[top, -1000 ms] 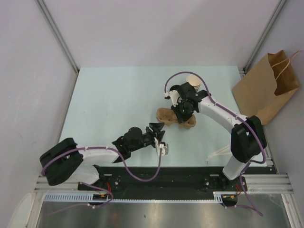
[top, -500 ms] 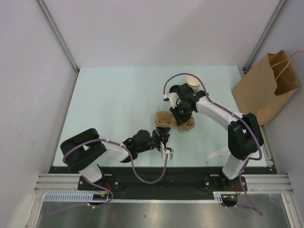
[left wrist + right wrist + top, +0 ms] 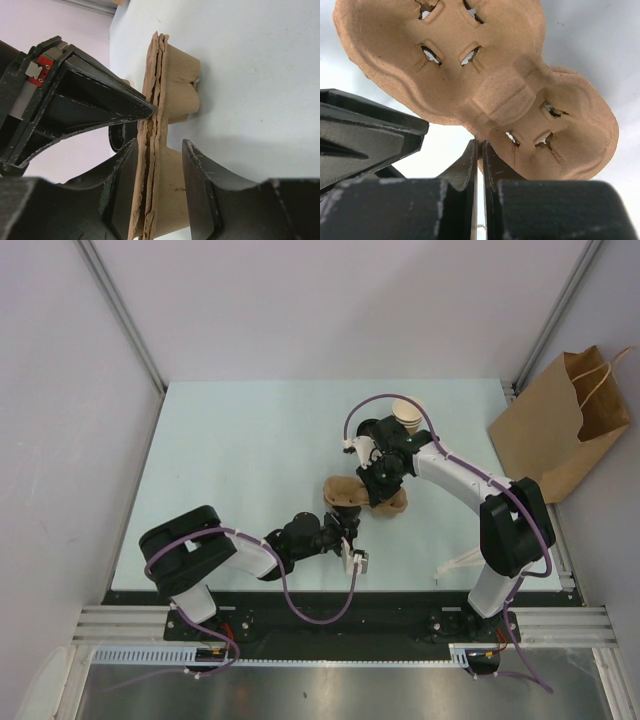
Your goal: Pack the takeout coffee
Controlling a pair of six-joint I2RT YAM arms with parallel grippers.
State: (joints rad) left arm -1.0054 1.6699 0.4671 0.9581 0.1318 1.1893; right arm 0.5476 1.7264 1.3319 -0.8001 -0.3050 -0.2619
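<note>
My right gripper goes left in the top view and down next, then releases the tray [image 3: 343, 490], since bare tabletop lies below the gripper on that side.
A brown moulded-pulp cup tray [image 3: 343, 490] is lifted on edge near the table's middle; in the left wrist view the tray [image 3: 175, 70] looks like two nested layers. My right gripper [image 3: 379, 482] is shut on its rim at the waist between the two wells, as the right wrist view shows [image 3: 481, 144] against the tray's open, hollow side [image 3: 510, 95]. My left gripper [image 3: 348, 524] comes from below. Its jaws [image 3: 160, 146] straddle the tray's near end, one finger on the rim and one against the well. A stack of paper cups sits beyond the right arm, apart from both grippers.
A brown paper bag [image 3: 562, 425] with string handles leans at the table's right edge. A thin white object [image 3: 456, 565] lies near the right arm's base. The right arm's purple cable [image 3: 372, 405] loops over the cup area.
My left arm has swung in and brought its jaws around the tray's near end, narrowing them slightly. The tray has shifted a little left in my right gripper's hold.
</note>
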